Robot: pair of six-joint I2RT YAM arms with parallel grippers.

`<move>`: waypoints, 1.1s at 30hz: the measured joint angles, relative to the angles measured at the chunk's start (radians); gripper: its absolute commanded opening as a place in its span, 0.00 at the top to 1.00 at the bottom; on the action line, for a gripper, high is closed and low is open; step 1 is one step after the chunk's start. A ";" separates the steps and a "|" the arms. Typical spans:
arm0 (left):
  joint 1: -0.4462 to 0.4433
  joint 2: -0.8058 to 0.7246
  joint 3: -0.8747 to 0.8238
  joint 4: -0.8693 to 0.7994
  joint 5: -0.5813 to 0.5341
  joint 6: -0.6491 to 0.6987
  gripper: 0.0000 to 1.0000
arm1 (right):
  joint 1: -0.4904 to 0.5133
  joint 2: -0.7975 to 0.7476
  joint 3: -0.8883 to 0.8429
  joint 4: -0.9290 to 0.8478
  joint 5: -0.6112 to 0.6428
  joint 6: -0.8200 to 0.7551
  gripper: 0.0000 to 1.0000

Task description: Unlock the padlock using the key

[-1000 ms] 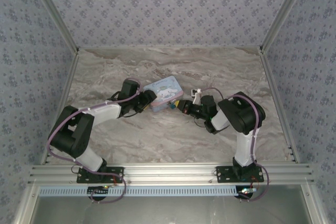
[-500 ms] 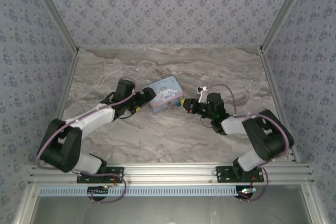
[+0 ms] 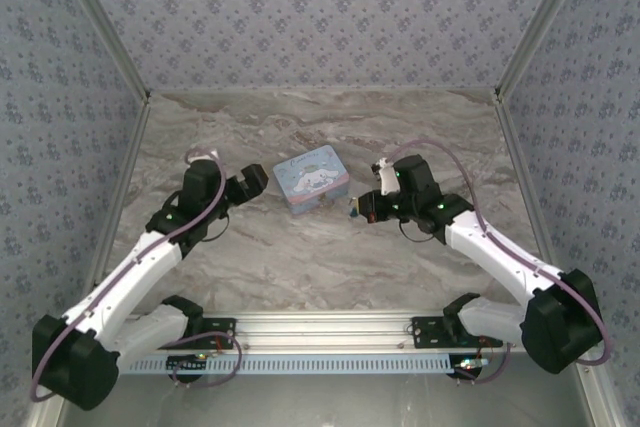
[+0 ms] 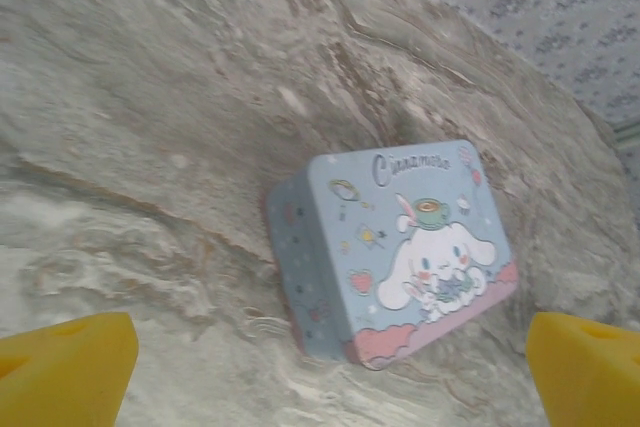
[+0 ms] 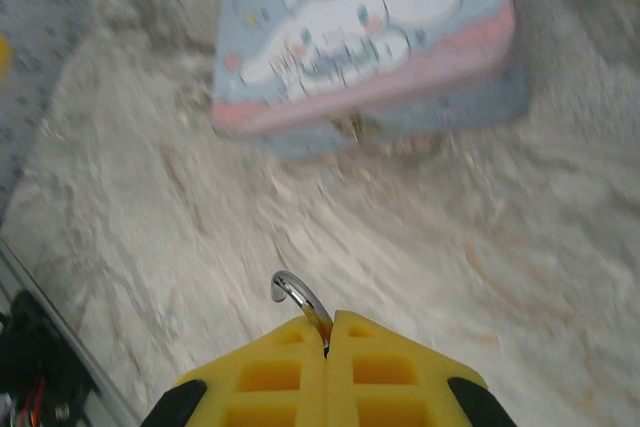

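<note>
The robot's right gripper will move back and down, away from the tin, to the bare marble and release the padlock there, since the padlock's shackle is already open.
The light-blue cartoon tin lies flat on the marble table. My left gripper is open to its left, the yellow fingers standing wide apart with the tin ahead of them. My right gripper is to the right of the tin, shut on the padlock. In the right wrist view only the thin silvery shackle curls out from between the shut fingers, its free end loose. A teal speck shows at that gripper's tip. The key is hidden.
Patterned walls and metal posts close in the table on three sides. The tin is the only loose object between the arms. The metal rail carrying both arm bases runs along the near edge.
Both arms have drawn back from the tin. The left gripper opened wide and moved left. The right gripper pulled away to the right, staying shut with the shackle in it.
</note>
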 measured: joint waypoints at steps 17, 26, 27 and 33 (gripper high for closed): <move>0.000 -0.065 -0.032 -0.099 -0.100 0.024 0.01 | 0.066 0.283 0.008 -0.301 -0.027 -0.003 0.95; 0.000 -0.072 -0.032 -0.122 -0.109 0.031 0.01 | 0.033 0.306 0.008 -0.237 -0.019 0.000 0.68; 0.000 -0.072 -0.032 -0.126 -0.110 0.032 0.00 | 0.027 0.296 0.008 -0.235 -0.014 0.000 0.67; 0.003 -0.072 -0.031 -0.136 -0.149 0.057 0.01 | -0.045 0.151 0.010 -0.232 0.051 -0.034 0.59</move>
